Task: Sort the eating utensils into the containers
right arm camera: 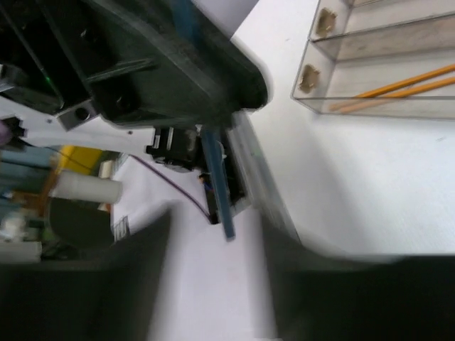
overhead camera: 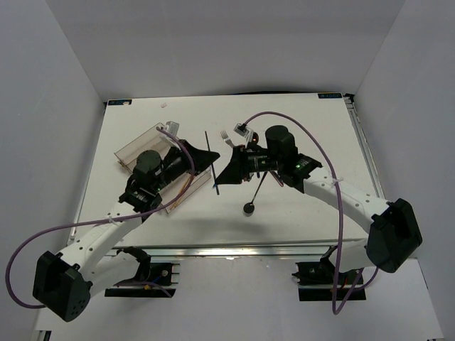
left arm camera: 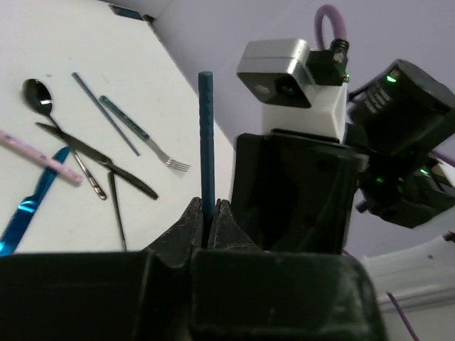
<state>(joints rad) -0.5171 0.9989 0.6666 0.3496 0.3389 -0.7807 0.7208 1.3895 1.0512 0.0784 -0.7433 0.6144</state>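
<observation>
Similar sticks lie in the orange sticks' section [overhead camera: 188,190], so next my left gripper needs to go left in the top view and down, tilt over it and let go.
My left gripper [left arm camera: 209,213] is shut on a dark blue chopstick-like stick [left arm camera: 206,135] that stands straight up from its jaws. From above, that gripper [overhead camera: 214,158] meets my right gripper [overhead camera: 220,172] tip to tip over the table's middle, and the stick [overhead camera: 215,183] runs between them. In the blurred right wrist view my right gripper [right arm camera: 217,238] is open, its fingers wide on either side of the stick's end [right arm camera: 217,192] and not touching it. The clear tray [overhead camera: 135,148] lies under my left arm, and two orange sticks [right arm camera: 405,84] lie in one compartment.
On the table lie a black spoon [left arm camera: 35,92], a fork with a pink handle [left arm camera: 43,153], a blue knife [left arm camera: 28,209], a silver fork [left arm camera: 146,138], a grey stick [left arm camera: 103,110] and a black knife [left arm camera: 99,160]. Another black spoon [overhead camera: 250,202] lies under my right arm.
</observation>
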